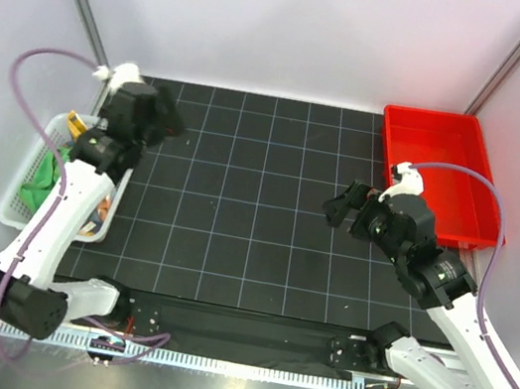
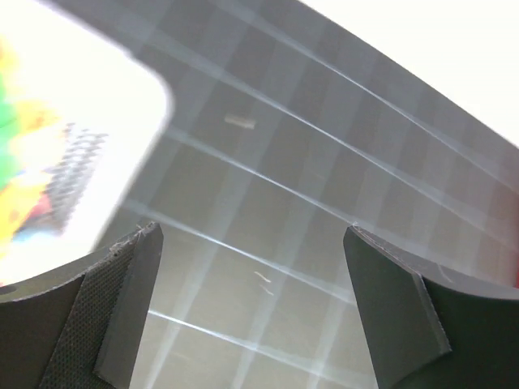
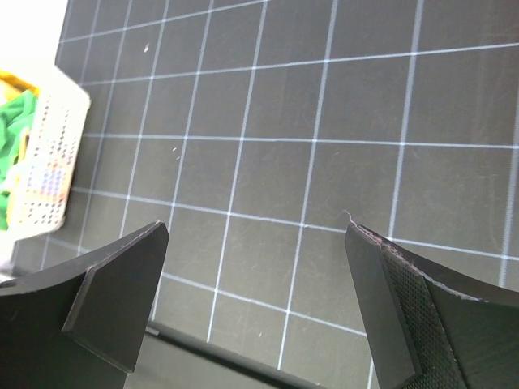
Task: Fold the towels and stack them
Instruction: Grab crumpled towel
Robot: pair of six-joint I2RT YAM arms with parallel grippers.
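Next, my left gripper moves across to the white basket and down to the green towel, whose bunched cloth lies uncovered inside.
The towels lie bunched in a white basket at the table's left edge. The green towel shows there, with a bit of yellow-orange cloth at the basket's far end. The pale patched towel shows partly at the basket's near end. The right wrist view shows the green towel in the basket; the left wrist view shows the basket blurred, with colours inside. My left gripper is open and empty over the mat, just right of the basket. My right gripper is open and empty over the mat's right part.
A red bin stands at the back right, behind my right arm. A black gridded mat covers the table. Grey walls close in on the left, right and back.
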